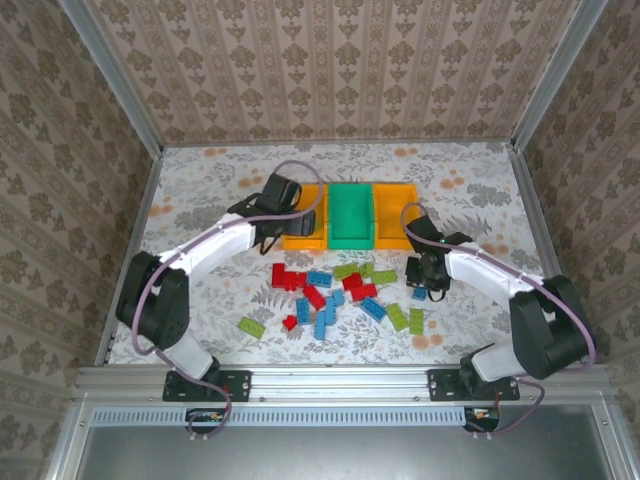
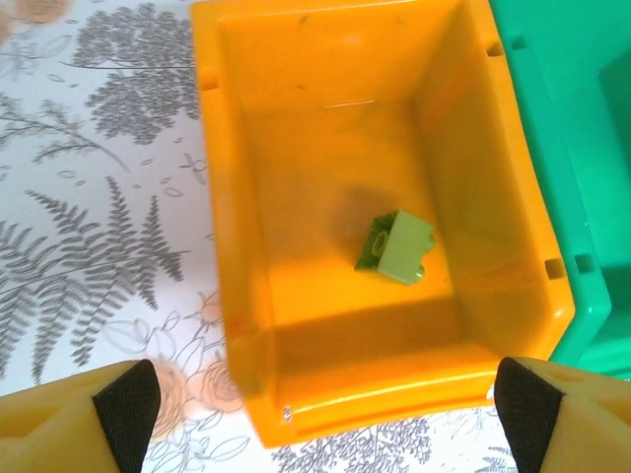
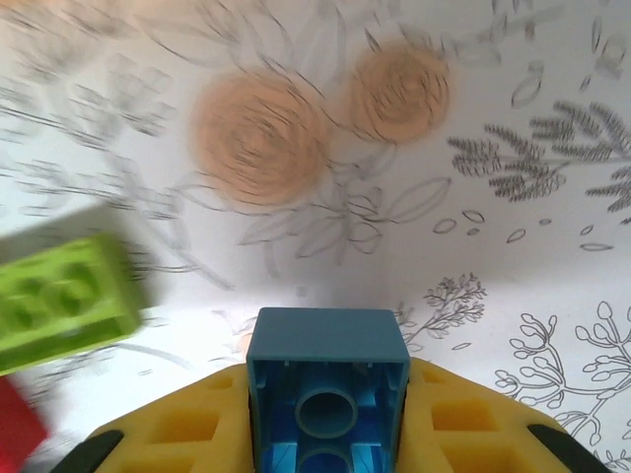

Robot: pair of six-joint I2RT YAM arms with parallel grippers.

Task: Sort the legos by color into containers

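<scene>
The green middle container (image 1: 351, 215) is empty, so my right gripper needs to lift the blue lego next and then carry it outward over that container.
My left gripper (image 1: 298, 222) hangs open over the left orange container (image 1: 300, 242), its two dark pads (image 2: 126, 412) spread wide with nothing between them. A light green lego (image 2: 396, 246) lies loose on that container's floor (image 2: 296, 197). The green middle container (image 1: 351, 215) and the right orange container (image 1: 392, 215) stand beside it. My right gripper (image 3: 327, 434) is shut on a blue lego (image 3: 327, 384), hollow underside toward the camera, just above the tablecloth right of the pile (image 1: 335, 295). In the top view the right gripper (image 1: 428, 282) is near the pile's right edge.
Red, blue and light green legos lie scattered at the table's middle. One green brick (image 1: 251, 326) lies apart at the front left. Close to my right gripper are a light green brick (image 3: 64, 301) and a red one (image 3: 15, 429). Patterned walls enclose the table.
</scene>
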